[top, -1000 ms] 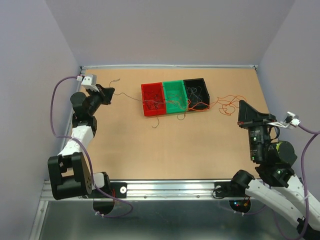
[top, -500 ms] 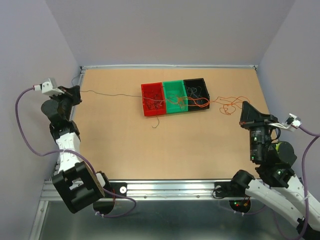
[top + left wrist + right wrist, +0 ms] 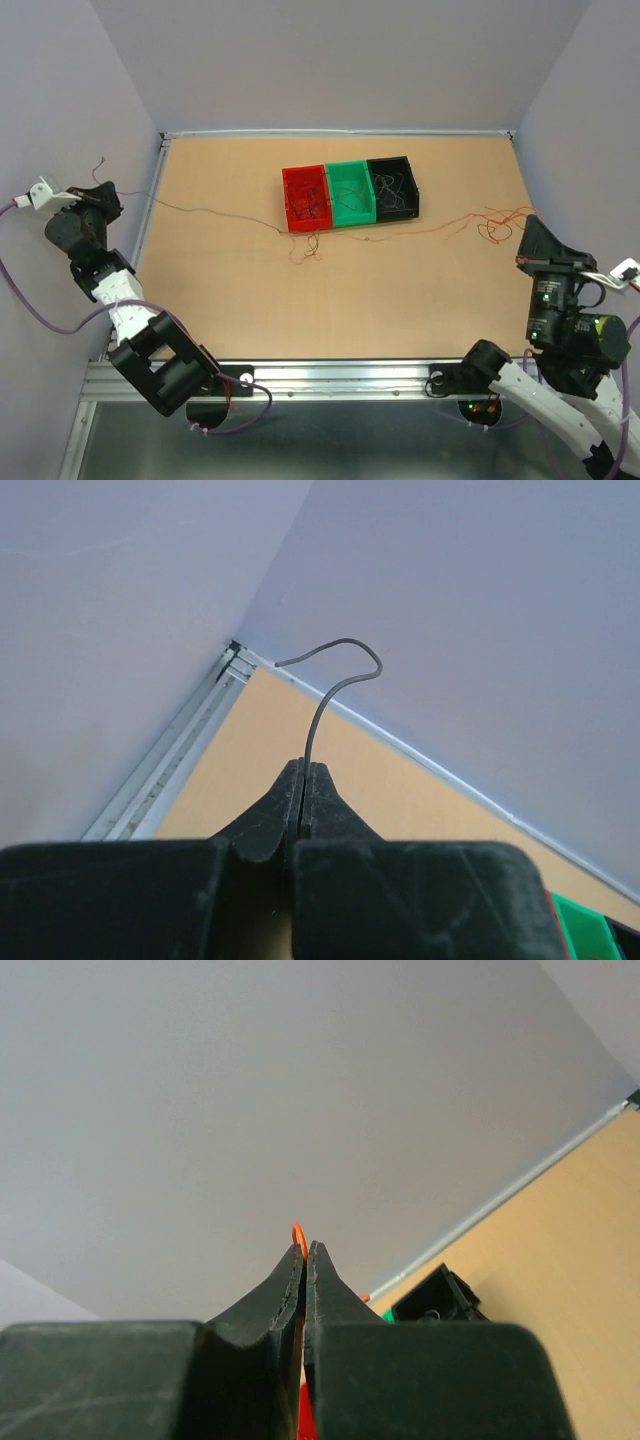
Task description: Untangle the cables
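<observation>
The robot should next move its right gripper across to the left in the top view, then lower it and let go of the orange wire on the clear table before the red bin.
The thin cables are stretched out across the table. A dark wire (image 3: 210, 212) runs from my left gripper (image 3: 103, 197) to the front of the red bin (image 3: 287, 205). In the left wrist view the left gripper (image 3: 305, 766) is shut on this wire (image 3: 322, 702), whose curled end sticks up past the tips. An orange wire (image 3: 440, 226) runs from the bins to curls (image 3: 497, 222) beside my right gripper (image 3: 525, 228). In the right wrist view the right gripper (image 3: 305, 1248) is shut on the orange wire (image 3: 297, 1231). A small red-brown tangle (image 3: 305, 248) lies in front of the red bin.
The red, green (image 3: 352, 219) and black (image 3: 391, 161) bins stand in a row at the back middle, with thin wires still inside. The left gripper is at the left wall, beyond the table's left rail (image 3: 145, 215). The right wall is close behind the right gripper.
My left gripper swung left past the table edge, pulling the dark wire out long. My right gripper drew back to the right and nearer, stretching the orange wire out of the bins.
</observation>
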### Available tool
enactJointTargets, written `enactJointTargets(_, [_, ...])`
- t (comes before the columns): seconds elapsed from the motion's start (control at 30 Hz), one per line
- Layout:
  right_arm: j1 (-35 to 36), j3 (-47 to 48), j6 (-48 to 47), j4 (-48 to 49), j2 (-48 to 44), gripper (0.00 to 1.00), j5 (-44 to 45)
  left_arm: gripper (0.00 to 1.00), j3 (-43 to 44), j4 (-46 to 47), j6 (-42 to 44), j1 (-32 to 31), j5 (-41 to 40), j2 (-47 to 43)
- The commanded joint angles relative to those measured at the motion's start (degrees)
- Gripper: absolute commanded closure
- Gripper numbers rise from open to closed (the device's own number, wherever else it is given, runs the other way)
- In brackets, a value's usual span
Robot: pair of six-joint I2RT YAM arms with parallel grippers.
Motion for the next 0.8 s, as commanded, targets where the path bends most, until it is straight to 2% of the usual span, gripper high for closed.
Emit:
enactJointTargets(0.0, [0.12, 0.24, -1.57, 0.42, -4.45, 0.99, 3.97, 1.0, 3.27, 4.96, -3.62, 1.92, 3.7, 1.67])
enactJointTargets(0.1, [0.2, -0.12, -0.87, 0.51, -1.22, 0.99, 0.11, 1.0, 0.03, 12.41, -6.95, 1.57, 10.19, 1.07])
enactJointTargets(0.3, [0.12, 4.01, -2.18, 0.25, 11.88, 0.99, -7.09, 1.0, -3.32, 13.76, -4.94, 0.52, 7.58, -7.02])
enactJointTargets(0.37, [0.12, 4.89, -2.63, 0.24, 14.25, 0.99, -15.95, 1.0, -4.02, 14.46, -4.94, -0.09, 8.62, -9.73])
enactJointTargets(0.4, [0.12, 5.24, -3.24, 0.24, 17.66, 0.99, -23.21, 1.0, -5.07, 16.2, -5.2, -1.23, 10.28, -10.44])
enactJointTargets(0.5, [0.12, 7.88, -3.5, -0.02, 23.74, 1.0, -32.3, 1.0, -6.83, 20.61, -5.38, -5.0, 13.89, -12.91])
enactJointTargets(0.53, [0.12, 8.58, -3.68, -0.19, 27.93, 0.99, -38.69, 1.0, -7.19, 21.14, -4.68, -6.06, 14.34, -13.52])
enactJointTargets(0.77, [0.12, 18.16, -5.44, -8.44, 47.44, 0.99, -60.86, 1.0, -9.48, 22.99, 0.68, -14.41, 17.07, -21.33])
